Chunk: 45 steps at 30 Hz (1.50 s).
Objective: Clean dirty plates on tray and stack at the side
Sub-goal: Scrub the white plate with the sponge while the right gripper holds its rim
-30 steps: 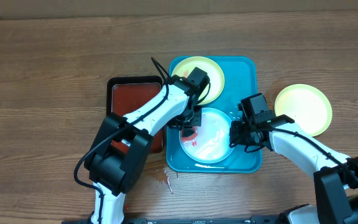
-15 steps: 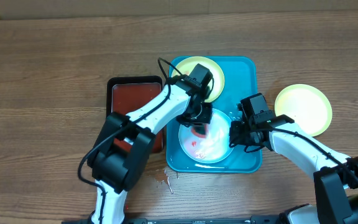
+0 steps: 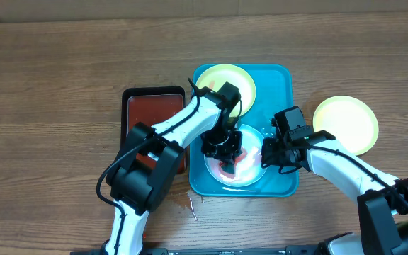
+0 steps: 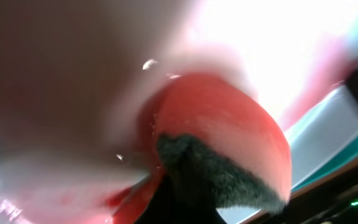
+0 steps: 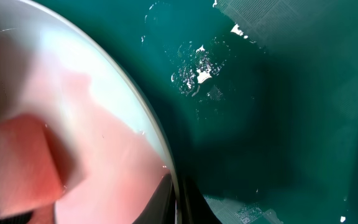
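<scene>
The robot's left gripper should lift off the plate and go over the black tray to let go of the sponge, because that tray is to its left in the overhead view.
The turquoise tray holds two plates. A pale yellow-green plate lies at its back. A pale blue-white plate with red smears lies at its front. My left gripper is shut on a red sponge with a dark scrubbing side and presses it onto the blue-white plate's centre. My right gripper is shut on that plate's right rim, one finger on each side of it. The sponge shows at the left of the right wrist view, with wet tray floor beside the plate.
Another pale yellow-green plate lies on the wooden table to the right of the tray. A black tray of red liquid sits against the turquoise tray's left side. Spilled liquid lies on the table near the tray's front left corner.
My left gripper has dragged the sponge from the plate's left part rightward and forward to its centre. The right gripper and the plate have stayed in place.
</scene>
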### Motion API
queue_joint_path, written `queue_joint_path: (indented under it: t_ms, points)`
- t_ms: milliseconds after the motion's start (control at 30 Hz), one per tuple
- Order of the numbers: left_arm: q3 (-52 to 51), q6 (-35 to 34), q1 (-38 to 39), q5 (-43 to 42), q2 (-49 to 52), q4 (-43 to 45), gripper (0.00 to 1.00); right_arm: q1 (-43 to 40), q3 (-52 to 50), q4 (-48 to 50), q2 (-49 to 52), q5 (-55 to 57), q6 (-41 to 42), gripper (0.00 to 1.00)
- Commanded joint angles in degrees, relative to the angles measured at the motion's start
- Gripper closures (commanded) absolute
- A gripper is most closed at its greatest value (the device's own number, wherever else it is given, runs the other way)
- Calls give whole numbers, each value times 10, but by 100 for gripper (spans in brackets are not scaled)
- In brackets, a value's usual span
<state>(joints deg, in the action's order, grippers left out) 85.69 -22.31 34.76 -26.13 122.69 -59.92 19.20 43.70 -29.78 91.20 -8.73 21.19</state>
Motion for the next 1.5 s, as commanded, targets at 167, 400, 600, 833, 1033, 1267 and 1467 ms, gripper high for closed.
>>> queue_joint_path:
  t_ms: [167, 400, 600, 833, 1033, 1267, 1467]
  points:
    - [0, -1, -7, 185, 19, -44, 96, 6, -10, -7, 21, 12, 3, 96]
    - [7, -50, -30, 368, 19, -45, 96, 6, -10, -7, 21, 12, 3, 96]
    - [59, -52, -38, 370, 19, -46, 96, 6, -10, -7, 21, 12, 3, 96]
    - [82, -45, -38, 365, 21, -10, 96, 6, -10, -7, 21, 12, 3, 96]
    - [82, 28, -25, 156, 27, 61, 96, 6, -10, -6, 21, 12, 3, 96]
    - [81, 37, -9, 21, 29, 80, 95, 6, -10, -7, 21, 12, 3, 96]
    - [81, 38, -14, 70, 29, 21, 96, 6, -10, -8, 21, 12, 3, 96]
